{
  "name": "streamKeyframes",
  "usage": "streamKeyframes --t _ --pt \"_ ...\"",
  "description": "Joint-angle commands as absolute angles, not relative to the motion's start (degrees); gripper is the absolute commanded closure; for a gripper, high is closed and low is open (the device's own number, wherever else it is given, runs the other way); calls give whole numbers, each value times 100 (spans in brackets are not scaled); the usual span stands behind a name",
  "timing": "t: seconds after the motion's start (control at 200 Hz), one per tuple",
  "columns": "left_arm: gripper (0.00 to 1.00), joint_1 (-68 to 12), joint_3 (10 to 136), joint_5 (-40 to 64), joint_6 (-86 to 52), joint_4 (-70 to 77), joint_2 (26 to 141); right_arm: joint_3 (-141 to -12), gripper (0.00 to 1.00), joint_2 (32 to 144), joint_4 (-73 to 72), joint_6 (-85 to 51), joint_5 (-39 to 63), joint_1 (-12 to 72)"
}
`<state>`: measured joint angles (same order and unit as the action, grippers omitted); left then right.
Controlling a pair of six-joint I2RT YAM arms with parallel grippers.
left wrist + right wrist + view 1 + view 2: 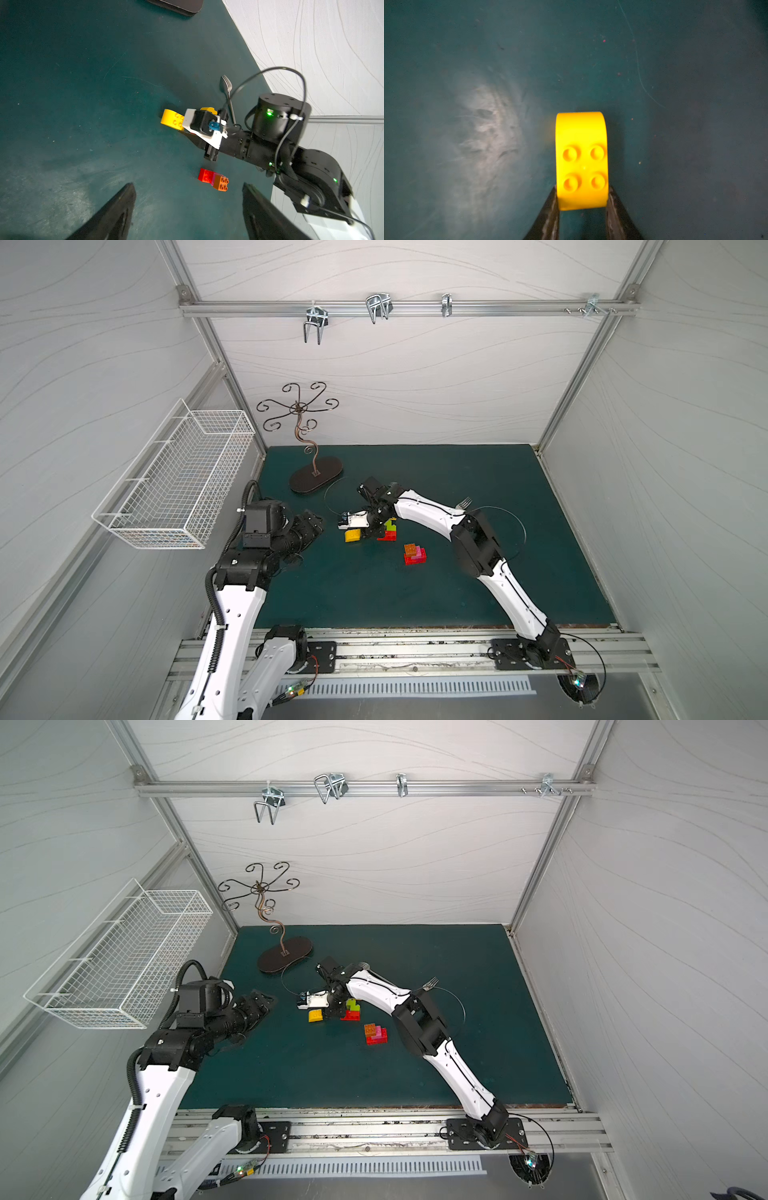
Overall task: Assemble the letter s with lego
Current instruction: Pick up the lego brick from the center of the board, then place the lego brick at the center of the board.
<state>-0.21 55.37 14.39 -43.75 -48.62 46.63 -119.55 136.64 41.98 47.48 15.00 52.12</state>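
Note:
My right gripper has the yellow lego brick (352, 535) and will next carry it back past the red, pink and orange stack. It will release the brick on the mat's front strip (409, 599), which is clear.
My right gripper (582, 188) is shut on the near end of a yellow lego brick (581, 160) with a rounded top, one finger on each side. In both top views this brick (352, 535) (316, 1015) lies low over the green mat, left of a lime green and red lego stack (388, 529). A red, pink and orange lego stack (414, 554) (214, 179) stands alone nearer the front. Another yellow piece (208, 109) peeks out behind the right wrist. My left gripper (188, 185) is open and empty, well left of the bricks (311, 522).
A metal fork (464, 502) (227, 87) lies on the mat behind the right arm. A curly wire stand on an oval base (316, 475) stands at the back left. A white wire basket (178, 477) hangs on the left wall.

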Motion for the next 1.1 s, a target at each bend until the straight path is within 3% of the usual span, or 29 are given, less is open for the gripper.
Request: streamKeyframes --t 0.0,0.355,0.515,0.83,1.095 --pt "17 9 5590 1528 -4421 -4755 4555 -11543 91 12303 4081 4474 1693 5223" --pt "18 8 5004 2407 -4760 -4257 4797 -7189 92 8404 3673 3849 945 5526" --pt "19 0 4555 2845 -4928 -3815 5106 -5528 92 7208 3510 3313 790 5706" --pt "19 -173 4458 2795 -4957 -3666 5413 -4274 92 7559 2414 2521 555 6084" --pt "19 -377 4399 2679 -5032 -3560 5517 -4487 90 8508 2177 2490 364 6431"
